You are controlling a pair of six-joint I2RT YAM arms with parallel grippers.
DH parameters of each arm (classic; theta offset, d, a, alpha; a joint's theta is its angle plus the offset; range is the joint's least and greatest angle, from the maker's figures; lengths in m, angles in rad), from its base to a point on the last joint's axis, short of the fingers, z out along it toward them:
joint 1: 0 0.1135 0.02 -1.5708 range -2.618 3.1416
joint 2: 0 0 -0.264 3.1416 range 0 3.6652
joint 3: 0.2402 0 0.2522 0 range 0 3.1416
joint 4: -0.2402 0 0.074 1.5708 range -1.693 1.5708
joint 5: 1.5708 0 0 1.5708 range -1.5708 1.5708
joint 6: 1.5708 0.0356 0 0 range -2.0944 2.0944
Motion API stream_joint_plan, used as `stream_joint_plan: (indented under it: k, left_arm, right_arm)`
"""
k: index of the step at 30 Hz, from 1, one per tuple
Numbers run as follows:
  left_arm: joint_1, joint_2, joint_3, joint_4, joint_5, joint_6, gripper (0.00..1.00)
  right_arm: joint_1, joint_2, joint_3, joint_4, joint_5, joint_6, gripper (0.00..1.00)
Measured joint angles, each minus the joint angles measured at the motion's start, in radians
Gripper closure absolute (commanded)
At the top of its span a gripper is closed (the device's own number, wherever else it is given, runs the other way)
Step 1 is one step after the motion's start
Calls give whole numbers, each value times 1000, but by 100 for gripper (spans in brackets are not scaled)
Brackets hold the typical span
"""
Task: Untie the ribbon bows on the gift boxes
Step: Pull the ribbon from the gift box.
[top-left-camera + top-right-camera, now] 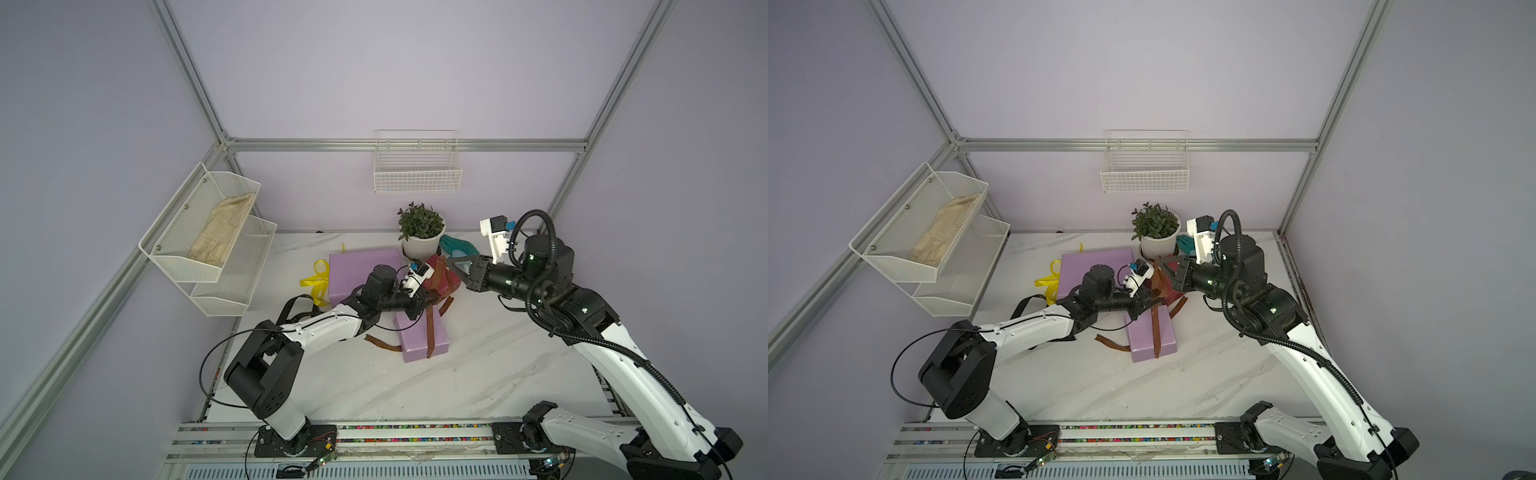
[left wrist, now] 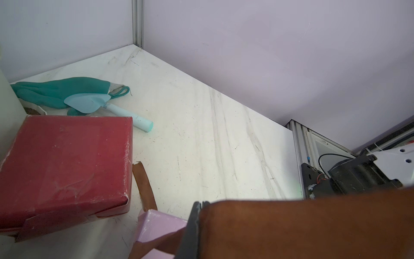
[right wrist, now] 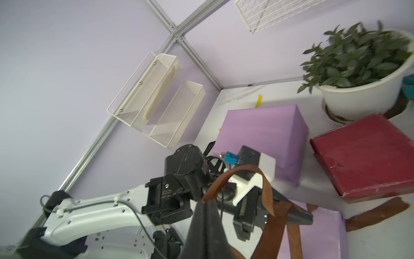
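Note:
Next I will move my right gripper down and outward and release the ribbon, since it still holds the brown ribbon high above the purple box.
A brown satin ribbon runs over the small lilac box near the table's middle, and its loose end trails to the left. Just behind that box, my left gripper is shut on a wide stretch of the brown ribbon. My right gripper is also shut on the ribbon, holding a loop of it up high above the small lilac box. The large lilac box lies behind my left arm. Loose yellow ribbon lies at its left side.
A white pot with a green plant stands right behind the red box. A teal glove and a pale blue trowel lie beside the pot. Two white mesh shelves hang on the left wall, and a wire basket hangs on the back wall.

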Motion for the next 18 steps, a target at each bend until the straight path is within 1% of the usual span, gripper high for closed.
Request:
stream_joint_plan:
  k: [5, 8, 9, 10, 11, 12, 13, 14, 16, 18]
  left_arm:
    - [0, -5, -82, 16, 18, -46, 100]
    - [0, -21, -127, 13, 31, -74, 100]
    - [0, -27, -134, 13, 34, -80, 100]
    - [0, -35, -139, 12, 41, -90, 100]
    - [0, -42, -140, 14, 47, -99, 100]
    - [0, -49, -140, 16, 51, -107, 100]
    - [0, -57, -140, 18, 58, -117, 100]
    - [0, -64, -140, 22, 63, -133, 100]
    - [0, -68, -140, 28, 72, -159, 100]
    - [0, -68, -140, 27, 76, -187, 100]
  right_arm:
    - [-47, 16, -36, -1, 230, -50, 100]
    - [-87, 90, -35, 18, 349, -99, 100]
    - [-97, 124, -33, 25, 374, -113, 98]
    - [-105, 172, -28, 31, 385, -126, 82]
    - [-113, 233, -16, 31, 399, -140, 61]
    - [-118, 282, -3, 31, 402, -151, 34]
    - [-121, 338, 9, 29, 404, -163, 4]
    - [-122, 395, 18, 21, 402, -172, 3]
    - [-122, 464, 19, -12, 395, -185, 3]
    - [-122, 490, 4, -54, 385, -192, 3]
